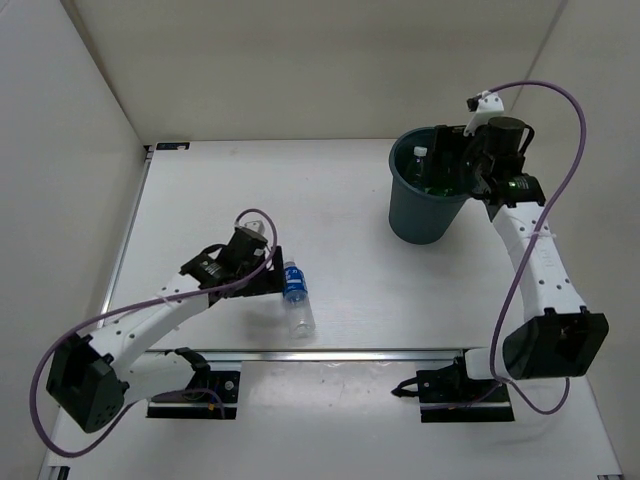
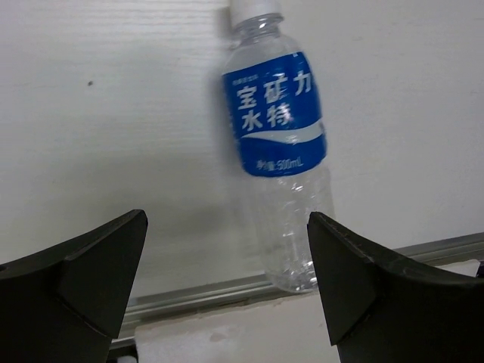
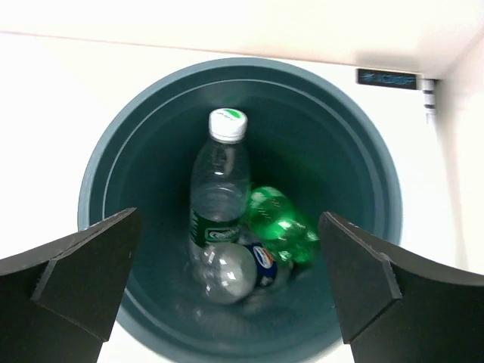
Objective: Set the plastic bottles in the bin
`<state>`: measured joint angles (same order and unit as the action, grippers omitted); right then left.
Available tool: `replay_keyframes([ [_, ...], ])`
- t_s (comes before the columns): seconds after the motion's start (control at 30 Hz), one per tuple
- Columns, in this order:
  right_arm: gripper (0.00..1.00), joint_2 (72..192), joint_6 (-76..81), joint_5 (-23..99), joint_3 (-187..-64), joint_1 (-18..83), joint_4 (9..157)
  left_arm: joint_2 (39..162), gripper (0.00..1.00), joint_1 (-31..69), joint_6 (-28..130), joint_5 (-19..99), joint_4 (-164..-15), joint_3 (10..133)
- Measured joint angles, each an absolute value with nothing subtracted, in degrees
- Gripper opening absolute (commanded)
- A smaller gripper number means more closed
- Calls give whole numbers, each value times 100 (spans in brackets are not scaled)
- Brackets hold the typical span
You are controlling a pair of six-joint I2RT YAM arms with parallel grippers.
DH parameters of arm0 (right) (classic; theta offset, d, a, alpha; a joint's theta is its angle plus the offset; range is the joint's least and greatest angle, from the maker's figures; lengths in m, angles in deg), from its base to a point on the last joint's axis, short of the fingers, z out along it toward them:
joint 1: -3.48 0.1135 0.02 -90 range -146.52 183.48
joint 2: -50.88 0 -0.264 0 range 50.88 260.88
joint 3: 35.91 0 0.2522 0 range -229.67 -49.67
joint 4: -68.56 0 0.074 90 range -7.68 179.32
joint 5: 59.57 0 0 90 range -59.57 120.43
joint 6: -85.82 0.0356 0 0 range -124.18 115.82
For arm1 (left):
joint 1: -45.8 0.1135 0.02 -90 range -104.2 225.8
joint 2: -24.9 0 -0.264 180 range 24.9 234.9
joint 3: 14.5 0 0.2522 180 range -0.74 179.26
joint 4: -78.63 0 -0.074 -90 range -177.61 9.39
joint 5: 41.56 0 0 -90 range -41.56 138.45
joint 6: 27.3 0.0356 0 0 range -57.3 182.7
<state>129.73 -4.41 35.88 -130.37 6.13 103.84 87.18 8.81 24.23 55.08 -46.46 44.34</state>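
Observation:
My left gripper will next move to its right in the top view, toward the bottle below, and then go down with its open fingers around the bottle's blue label [image 1: 295, 286] [image 2: 281, 140].
A clear bottle with a blue label [image 1: 295, 295] lies on the table near its front edge; the left wrist view shows it [image 2: 280, 144], white cap pointing away. My left gripper [image 1: 272, 272] [image 2: 227, 265] is open just left of it, touching nothing. The dark teal bin [image 1: 405, 215] stands at the back right. My right gripper [image 1: 470, 165] [image 3: 227, 272] hangs open over its mouth. Inside the bin [image 3: 113, 174] lie three bottles: a clear one with a green label [image 3: 219, 189], an all green one [image 3: 283, 223] and a clear one with a dark blue label [image 3: 231, 268].
A metal rail [image 1: 330, 352] runs along the table's front edge, just below the lying bottle. White walls close the table at the back and both sides. A small dark plate [image 1: 172, 146] sits at the back left corner.

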Motion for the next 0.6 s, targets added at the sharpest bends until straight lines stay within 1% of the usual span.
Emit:
replay_keyframes([
  [0.13, 99, 12427, -404, 3313, -12998, 602, 10712, 9337, 99, 627, 2409, 5490, -5088, 4629],
  [0.27, 99, 11570, -297, 2876, -12533, 539, 11007, 9966, 99, 389, 2405, 5479, -5429, 4795],
  [0.47, 99, 10407, -238, 2707, -11370, -259, 11402, 10974, 99, 280, 2407, 5464, -5671, 4956],
  [0.5, 99, 10311, -229, 2716, -11265, -412, 11542, 11142, 95, 275, 2409, 5475, -5671, 5018],
  [0.6, 100, 10188, -220, 2727, -11110, -630, 11706, 11477, 76, 247, 2409, 5549, -5680, 5177],
])
